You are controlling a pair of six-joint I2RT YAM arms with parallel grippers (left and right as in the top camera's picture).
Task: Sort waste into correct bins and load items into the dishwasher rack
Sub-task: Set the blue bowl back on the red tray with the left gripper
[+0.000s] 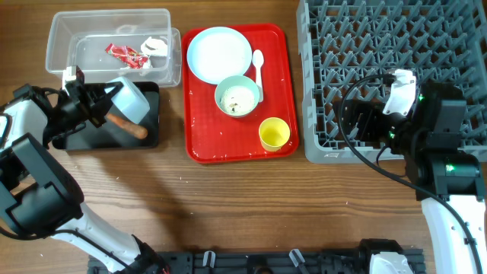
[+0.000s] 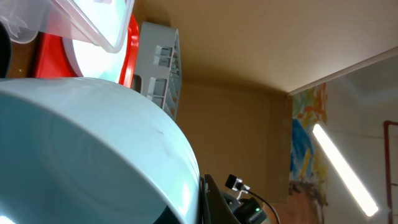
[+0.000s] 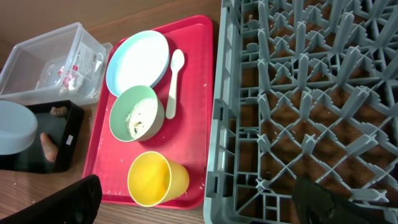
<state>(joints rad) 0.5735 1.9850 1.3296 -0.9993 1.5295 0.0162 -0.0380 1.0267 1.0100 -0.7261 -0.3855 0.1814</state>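
Note:
Next, my left gripper turns the bowl upright, comes down onto the red tray's open near corner point(image 1: 206, 138), to its right in the overhead view, and releases.
My left gripper point(image 1: 103, 103) is shut on the pale blue bowl point(image 1: 131, 97), holding it tilted over the black tray point(image 1: 152, 91). The bowl fills the lower left of the left wrist view point(image 2: 93, 155). An orange carrot stick point(image 1: 128, 127) and a small brown chunk point(image 3: 59, 112) lie in the black tray. The clear tub point(image 1: 61, 30) holds the red-and-white wrapper point(image 1: 125, 53) and the white tissue point(image 1: 156, 47). My right gripper point(image 1: 354, 122) is open and empty over the front left edge of the grey rack point(image 1: 396, 46).
The red tray point(image 1: 199, 144) holds the pale blue plate point(image 1: 218, 53), the white spoon point(image 1: 258, 68), the pale green bowl point(image 1: 238, 97) with rice in it and the yellow cup point(image 1: 274, 134). Loose rice grains dot the tray. Bare wooden table lies in front.

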